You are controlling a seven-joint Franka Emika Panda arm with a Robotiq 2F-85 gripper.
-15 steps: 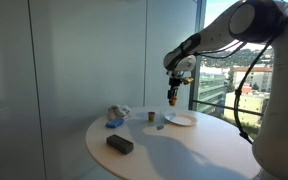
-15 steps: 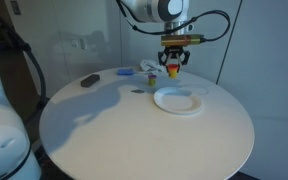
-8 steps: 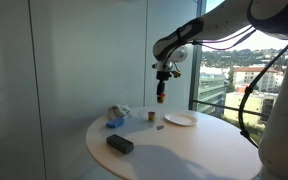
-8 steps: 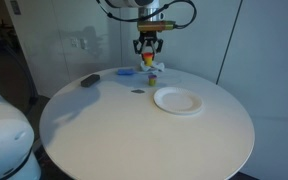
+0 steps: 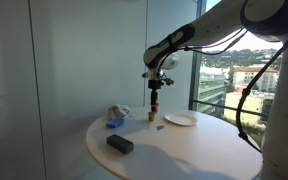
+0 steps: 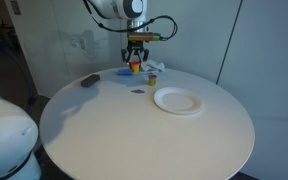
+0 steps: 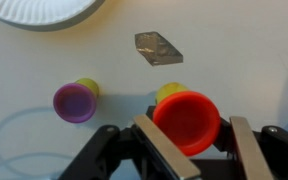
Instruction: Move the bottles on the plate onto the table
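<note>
My gripper will next lower the red-capped bottle until its bottom touches the clear tabletop beside the purple-capped one and then open, because the red-capped bottle is still hanging above the table.
My gripper (image 7: 192,150) is shut on a small yellow bottle with a red cap (image 7: 187,120) and holds it above the table, away from the white plate (image 7: 44,10). In both exterior views the gripper (image 5: 154,92) (image 6: 136,64) hangs over the far side of the round table, with the bottle (image 6: 135,68) between its fingers. A second yellow bottle with a purple cap (image 7: 75,101) stands upright on the table just beside the held one. The plate (image 6: 178,100) (image 5: 180,120) has nothing on it.
A crumpled grey scrap (image 7: 157,47) lies on the table between the bottles and the plate. A black flat object (image 5: 119,144) (image 6: 89,80) and a blue-and-white bundle (image 5: 116,116) (image 6: 124,72) lie at the table's far side. Glass walls stand close behind.
My gripper has carried the red-capped bottle from above the plate sideways across the table and lower, to beside the purple-capped bottle.
</note>
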